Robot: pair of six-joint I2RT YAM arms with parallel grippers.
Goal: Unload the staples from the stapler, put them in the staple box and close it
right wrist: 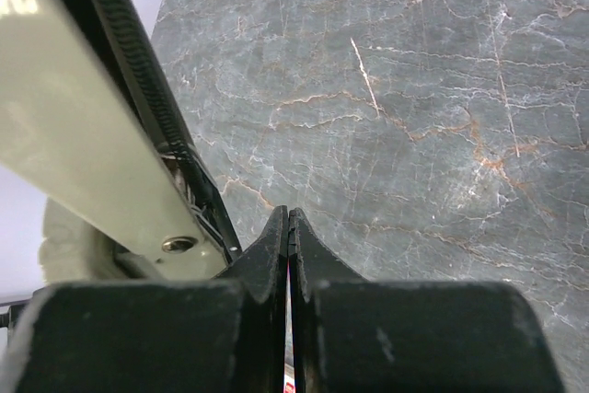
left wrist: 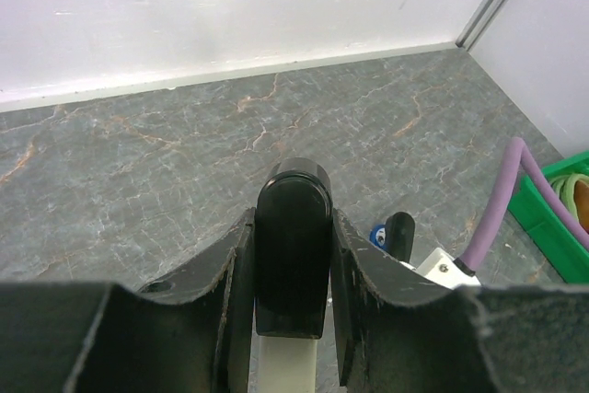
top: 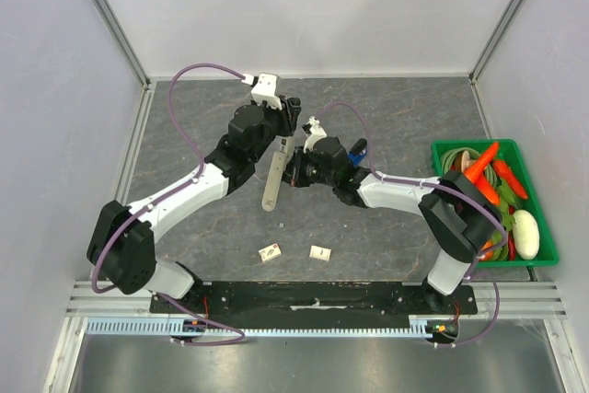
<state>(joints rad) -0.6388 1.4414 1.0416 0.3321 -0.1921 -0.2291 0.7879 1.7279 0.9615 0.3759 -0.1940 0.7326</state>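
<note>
The left gripper lowers the stapler down and to the left in the top view next and releases it there, since clear tabletop lies that way.
My left gripper [top: 282, 131] is shut on the black end [left wrist: 293, 227] of the stapler's silver-grey upper half [top: 275, 177]. It holds that half lengthwise above the table, pointing toward the near edge. In the right wrist view this half [right wrist: 83, 126] runs along the left, with its black inner track showing. My right gripper [top: 297, 172] sits right beside the bar's middle. Its jaws [right wrist: 289, 220] are pressed together and nothing shows past the tips. A small blue and black piece [top: 359, 148] shows behind the right wrist, and it also shows in the left wrist view [left wrist: 379, 236]. It is mostly hidden.
A green tray [top: 545, 255] of toy vegetables stands at the right edge. Two small pale bits [top: 270, 252] [top: 319, 252] lie on the grey marbled table near the arm bases. White walls close off the back and sides.
</note>
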